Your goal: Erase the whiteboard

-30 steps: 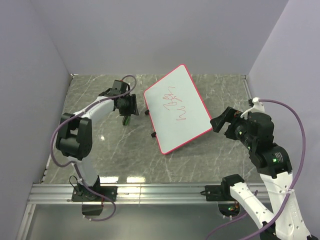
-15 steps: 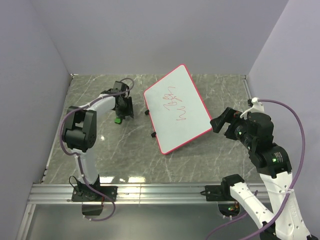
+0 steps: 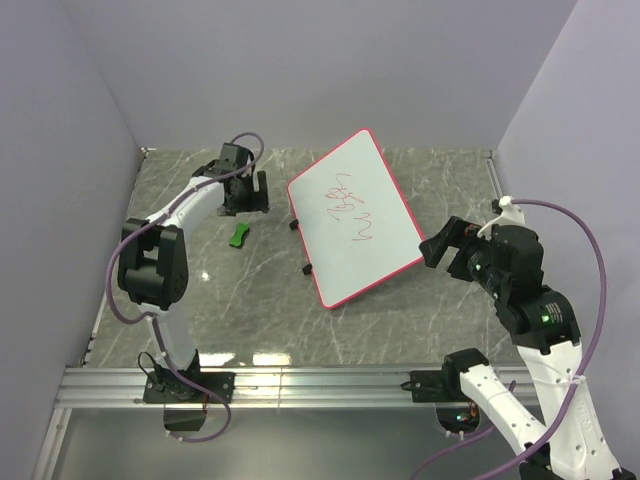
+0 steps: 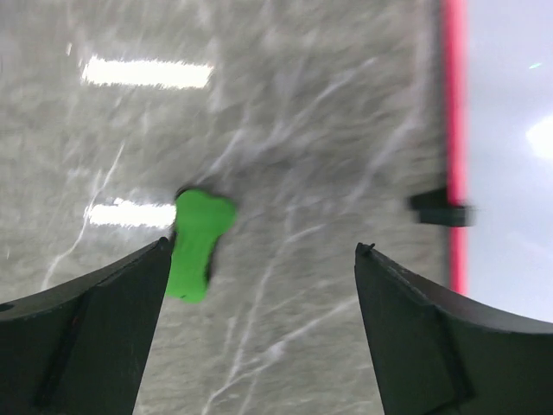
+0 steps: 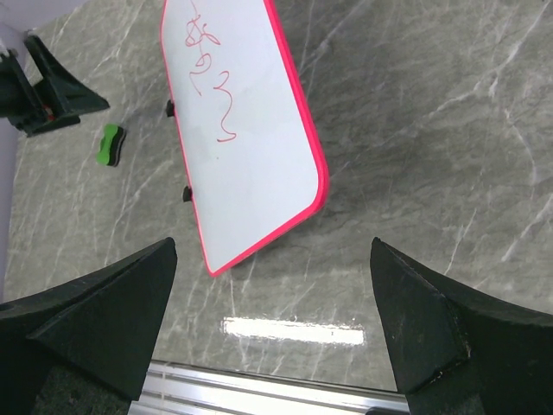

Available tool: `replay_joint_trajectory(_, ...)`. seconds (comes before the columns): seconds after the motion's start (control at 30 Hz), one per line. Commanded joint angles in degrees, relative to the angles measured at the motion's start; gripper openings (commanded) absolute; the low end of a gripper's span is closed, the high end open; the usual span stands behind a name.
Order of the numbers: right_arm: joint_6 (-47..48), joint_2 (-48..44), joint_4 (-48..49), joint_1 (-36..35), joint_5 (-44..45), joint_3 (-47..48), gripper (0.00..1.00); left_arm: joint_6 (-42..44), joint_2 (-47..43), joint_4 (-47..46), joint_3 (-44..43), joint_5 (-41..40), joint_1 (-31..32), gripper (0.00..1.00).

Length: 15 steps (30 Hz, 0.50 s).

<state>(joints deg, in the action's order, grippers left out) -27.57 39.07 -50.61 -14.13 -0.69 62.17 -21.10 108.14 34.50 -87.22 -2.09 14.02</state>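
The left gripper moves down and to the left in the wrist view onto the eraser's narrow middle [image 3: 239,235] [image 4: 197,245] next, since the eraser lies below it, beside one finger.
The whiteboard [image 3: 355,215] lies tilted on the marble table, white with a red-pink rim and red scribbles [image 3: 348,208] near its middle. It also covers the upper left-middle part of the right wrist view. A small green eraser [image 3: 238,235] lies loose on the table left of the board; in the left wrist view the eraser [image 4: 197,245] sits just off the left fingertip. My left gripper [image 3: 250,198] hovers behind the eraser, open and holding nothing. My right gripper [image 3: 440,245] stands open beside the board's right corner, empty.
Two black clips [image 3: 308,269] stick out from the board's left long edge; one clip [image 4: 441,209] shows in the left wrist view. Grey walls close the table on three sides. An aluminium rail [image 3: 320,385] runs along the near edge.
My left gripper has opened and let go of the green eraser, which now lies on the table, and has drawn back toward the far wall. The right arm has barely moved.
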Motion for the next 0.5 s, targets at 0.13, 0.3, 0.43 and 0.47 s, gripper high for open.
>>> replay_joint_trajectory(0.13,1.91,-0.48,0.07,-0.46,0.60,0.85,1.00,4.14,-1.62,-1.54,8.46,-6.00,-1.72,0.94)
replay_joint_trajectory(0.3,1.73,-0.57,-0.19,-0.37,0.43,0.23,1.00,3.88,-0.47,-3.73,10.84,-5.03,-2.07,0.93)
replay_joint_trajectory(0.43,2.08,-0.22,-0.10,-0.37,0.25,0.05,1.00,3.61,0.67,-4.70,10.93,-4.50,-2.07,0.92)
replay_joint_trajectory(0.47,2.17,-0.05,0.07,-0.46,0.25,-0.12,1.00,3.70,1.11,-4.88,10.84,-4.42,-2.07,0.91)
